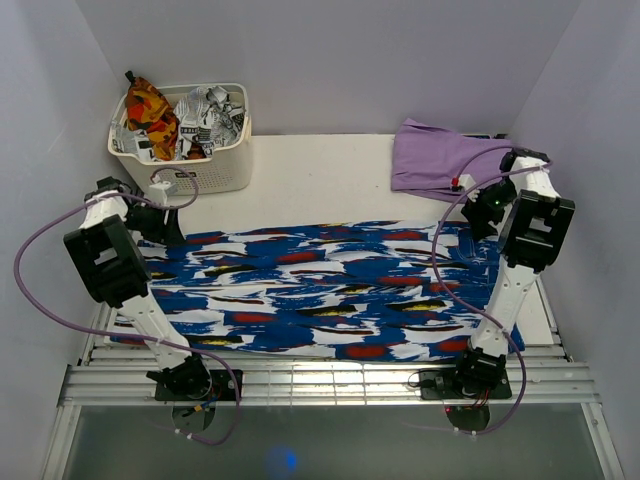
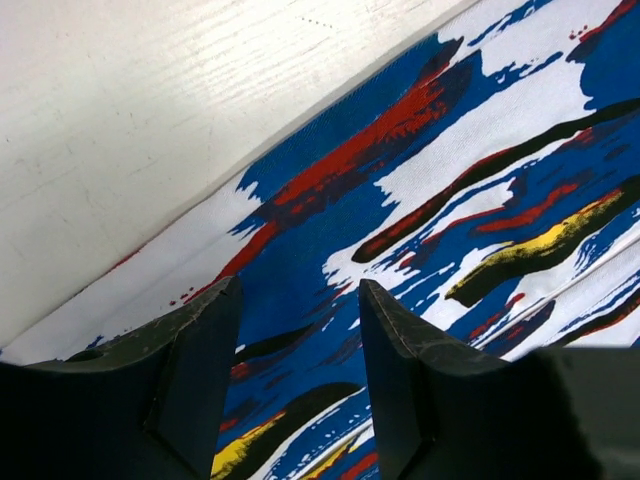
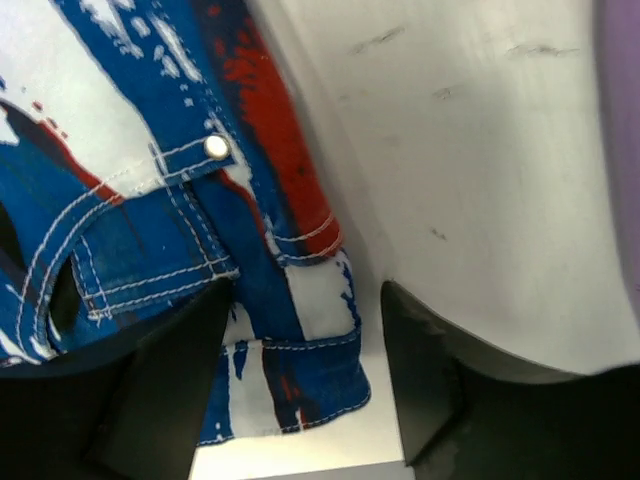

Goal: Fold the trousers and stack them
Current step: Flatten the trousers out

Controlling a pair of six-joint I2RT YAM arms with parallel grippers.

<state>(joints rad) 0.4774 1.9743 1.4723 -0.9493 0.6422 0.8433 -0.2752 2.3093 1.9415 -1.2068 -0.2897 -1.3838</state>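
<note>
The trousers' far corner lies below the left gripper and to its left in the top view, so the left gripper should go down along the trousers' edge onto it next.
The trousers lie spread flat across the table, bright blue with white, red, black and yellow streaks. My left gripper is open just above their far left corner. In the left wrist view the open gripper straddles blue cloth near the far edge. My right gripper is open at the far right corner. In the right wrist view the gripper has the waistband corner, with a belt loop and rivet, between its spread fingers. Neither gripper holds cloth.
A white basket at the back left holds orange-red and black-and-white clothes. A lilac-purple garment lies at the back right, just beyond the right gripper; it shows at the right wrist view's edge. A metal rail runs along the near edge.
</note>
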